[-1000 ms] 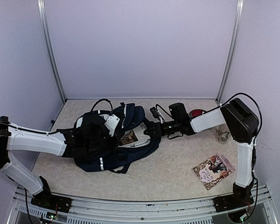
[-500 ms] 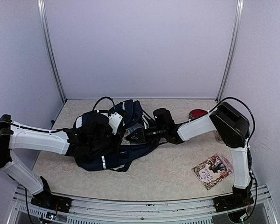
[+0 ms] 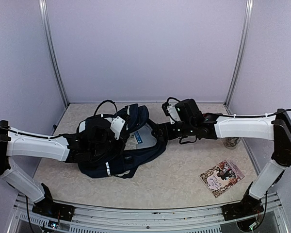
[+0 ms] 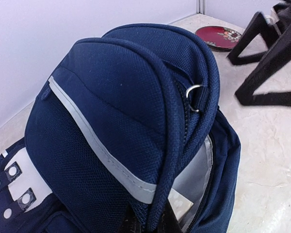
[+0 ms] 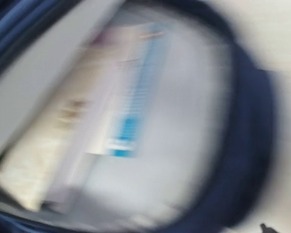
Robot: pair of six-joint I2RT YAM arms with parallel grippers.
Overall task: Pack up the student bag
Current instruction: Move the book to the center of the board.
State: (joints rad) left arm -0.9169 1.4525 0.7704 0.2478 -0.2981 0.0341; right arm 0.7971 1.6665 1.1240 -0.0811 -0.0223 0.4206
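Observation:
My left gripper should next stay where it is on the piped edge of the flap point(image 4: 158, 209) before it lets go, because the colourful booklet is still unpacked on the tabletop.
The student bag point(image 3: 99, 170) lies left of centre, navy with a pale stripe point(image 4: 99, 148). My left gripper point(image 3: 117, 137) is shut on the piped edge of its flap point(image 4: 162, 160) and holds the main compartment open; its fingertips point(image 4: 136, 224) show at the bottom of the left wrist view. Inside lies a white booklet with a blue mark point(image 5: 121, 97), also visible as a pale corner point(image 4: 184, 206). My right gripper point(image 3: 158, 133) hangs just outside the bag's mouth, open and empty, its black fingers point(image 4: 254, 39) spread wide. The right wrist view is blurred by motion.
A colourful booklet point(image 3: 222, 177) lies on the table at the front right. A mug point(image 3: 231, 142) stands by the right wall, and a red plate point(image 4: 218, 36) sits at the back right. Enclosure walls close in the back and both sides.
My right gripper has pulled back out of the bag toward the right and opened, leaving the white booklet inside. The left gripper has kept its hold on the flap.

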